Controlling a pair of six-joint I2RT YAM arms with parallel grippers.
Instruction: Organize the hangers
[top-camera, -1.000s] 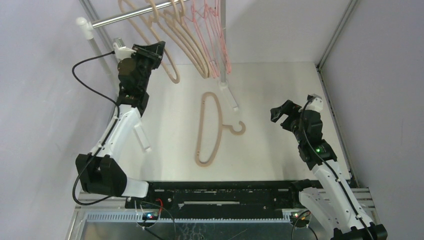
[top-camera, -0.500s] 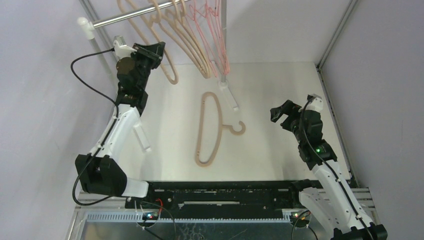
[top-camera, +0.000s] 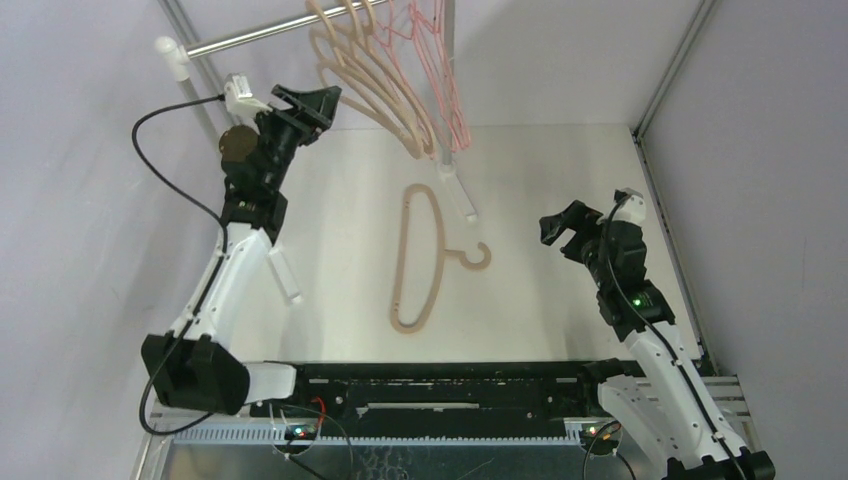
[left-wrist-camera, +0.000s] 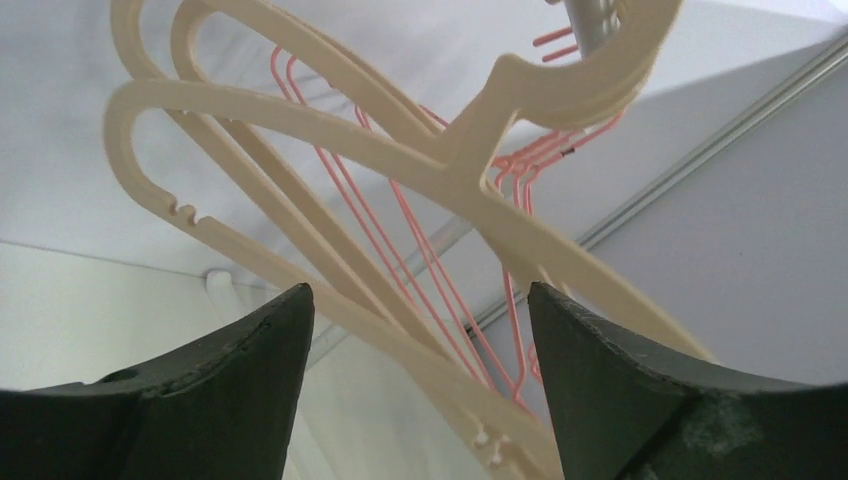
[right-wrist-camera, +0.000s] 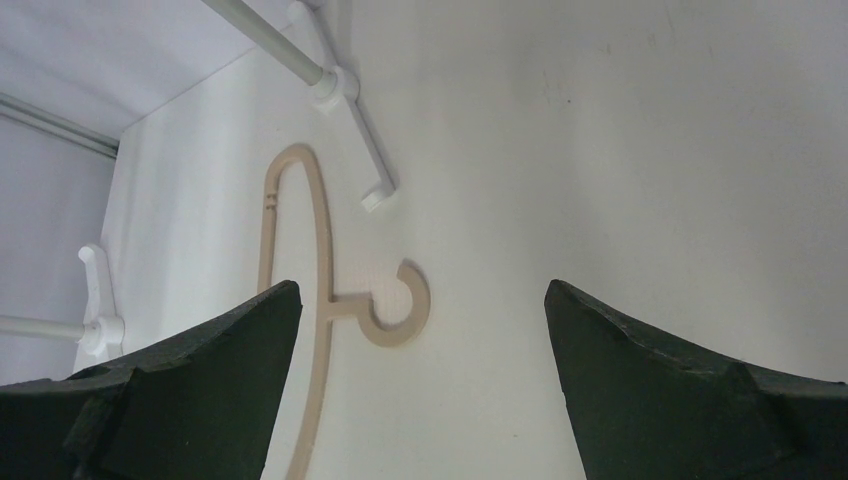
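The robot's left gripper will next move back, down and to the right in the top view, onto the flat hanger's hook-side bar (top-camera: 437, 279), because that hanger lies off the rail.
Several beige hangers (top-camera: 372, 82) hang bunched on the rail, with thin pink wire hangers (top-camera: 443, 70) behind them on the right. My left gripper (top-camera: 318, 103) is raised just left of the bunch and open. In the left wrist view the beige hangers (left-wrist-camera: 330, 135) and the pink wire hangers (left-wrist-camera: 425, 275) hang ahead of the left gripper (left-wrist-camera: 420, 345), untouched by its fingers. One more beige hanger (top-camera: 418, 262) lies flat on the table. My right gripper (top-camera: 560, 228) hovers open to its right; the flat hanger's hook (right-wrist-camera: 398, 305) shows between its fingers, well below them.
The silver rail (top-camera: 250, 38) runs along the back on white posts, with white feet on the table at the left (top-camera: 285, 275) and middle (top-camera: 462, 195). A metal upright (top-camera: 447, 60) stands beside the pink hangers. Enclosure walls close in on both sides.
My left gripper has opened and let go of a beige hanger, which swung right to join the others on the rail. The left arm drew back slightly. The right arm stayed still.
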